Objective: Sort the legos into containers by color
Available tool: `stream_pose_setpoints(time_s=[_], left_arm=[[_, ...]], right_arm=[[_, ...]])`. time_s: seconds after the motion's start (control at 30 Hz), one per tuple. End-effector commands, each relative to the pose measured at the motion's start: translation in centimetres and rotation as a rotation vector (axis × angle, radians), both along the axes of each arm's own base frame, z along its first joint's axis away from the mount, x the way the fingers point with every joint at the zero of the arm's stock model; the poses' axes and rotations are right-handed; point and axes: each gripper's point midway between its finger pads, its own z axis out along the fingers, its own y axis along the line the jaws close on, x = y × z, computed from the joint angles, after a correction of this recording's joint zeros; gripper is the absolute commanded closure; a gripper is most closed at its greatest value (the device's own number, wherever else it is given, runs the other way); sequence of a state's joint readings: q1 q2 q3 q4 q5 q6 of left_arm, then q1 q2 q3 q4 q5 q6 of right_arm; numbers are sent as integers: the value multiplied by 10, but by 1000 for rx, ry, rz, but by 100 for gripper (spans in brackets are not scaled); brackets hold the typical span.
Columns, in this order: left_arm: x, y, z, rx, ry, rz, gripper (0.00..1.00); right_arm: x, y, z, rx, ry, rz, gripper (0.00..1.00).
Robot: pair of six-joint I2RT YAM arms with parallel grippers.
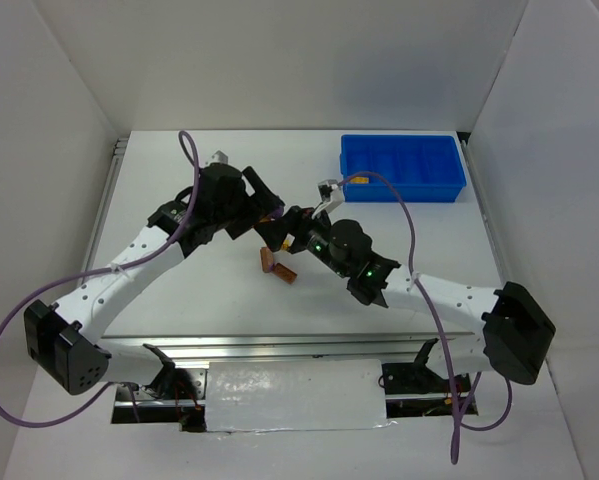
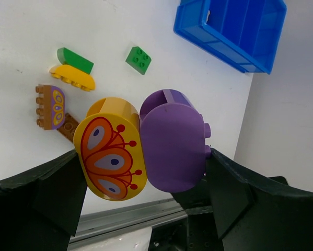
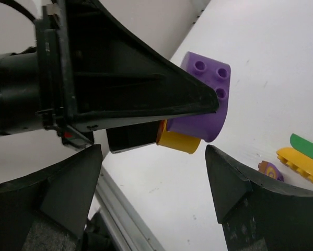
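Observation:
The robot should move its right gripper toward the fingertips of the left gripper next and close it around the purple brick's end point(image 1: 276, 213) point(image 3: 212, 81), because that studded end sticks out past the finger.
My left gripper point(image 2: 143, 154) is shut on a joined pair of legos: a yellow rounded brick with a butterfly print point(image 2: 110, 157) and a purple rounded brick point(image 2: 174, 144), held above the table. In the right wrist view the same purple brick point(image 3: 203, 99) and yellow brick point(image 3: 180, 141) hang just ahead of my right gripper point(image 3: 153, 151), which is open with nothing between its fingers. From above, both grippers meet at mid-table, left point(image 1: 267, 215) and right point(image 1: 291, 235). The blue tray of containers point(image 1: 404, 190) stands at the back right.
Loose on the table lie a green sloped brick point(image 2: 75, 60) on a yellow brick point(image 2: 72, 77), a green square brick point(image 2: 138, 59), a brown brick with a purple print point(image 2: 50, 107) and another brown brick point(image 2: 68, 127). A small orange piece point(image 1: 357, 181) sits in the tray's left end.

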State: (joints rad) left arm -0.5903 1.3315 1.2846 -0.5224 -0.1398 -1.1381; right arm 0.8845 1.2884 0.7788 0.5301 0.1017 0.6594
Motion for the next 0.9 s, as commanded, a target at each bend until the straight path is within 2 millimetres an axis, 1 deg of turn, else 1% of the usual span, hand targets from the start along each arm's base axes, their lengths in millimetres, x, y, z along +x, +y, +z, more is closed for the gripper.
stream_pose_setpoints(time_s=[0.0, 0.07, 0.17, 0.23, 0.27, 0.3, 0.33, 0.37, 0.4, 0.5, 0.53, 0.63, 0.67, 0.77, 0.8, 0.87], left_arm=[[-3, -6, 27, -72, -54, -6, 100], [-4, -7, 30, -69, -56, -12, 100], [-7, -9, 35, -70, -65, -20, 100], [-9, -12, 36, -73, -68, -28, 100], [-10, -13, 36, -78, -67, -29, 100], [-11, -14, 36, -81, -65, -34, 100], [-12, -15, 36, -83, -67, -41, 100], [-14, -18, 35, -85, -64, -47, 100], [-14, -19, 35, -88, -65, -50, 100], [-16, -25, 34, -95, -64, -65, 100], [-16, -26, 34, -94, -65, -66, 100], [-19, -29, 36, -93, -67, -71, 100], [-21, -30, 37, -97, -70, -71, 100], [-24, -30, 41, -115, -89, -70, 100], [-26, -31, 40, -118, -87, -78, 100], [-28, -33, 43, -123, -97, -94, 100]], right_arm=[[25, -4, 26, 38, -61, -158, 14], [26, -2, 24, 45, -58, -172, 14], [29, -3, 28, 57, -66, -198, 16], [30, -8, 32, 74, -79, -228, 20], [28, -8, 38, 83, -100, -235, 23], [27, -11, 37, 84, -107, -246, 26], [28, -15, 38, 88, -113, -266, 34], [27, -16, 44, 112, -133, -268, 36], [26, -17, 40, 108, -137, -267, 37], [24, -13, 42, 108, -152, -243, 39], [25, -12, 39, 100, -147, -246, 39], [27, -15, 39, 119, -137, -276, 40], [31, -20, 38, 121, -129, -306, 40], [33, -20, 40, 133, -123, -328, 49], [35, -21, 40, 132, -122, -339, 55], [36, -19, 42, 123, -129, -337, 60]])
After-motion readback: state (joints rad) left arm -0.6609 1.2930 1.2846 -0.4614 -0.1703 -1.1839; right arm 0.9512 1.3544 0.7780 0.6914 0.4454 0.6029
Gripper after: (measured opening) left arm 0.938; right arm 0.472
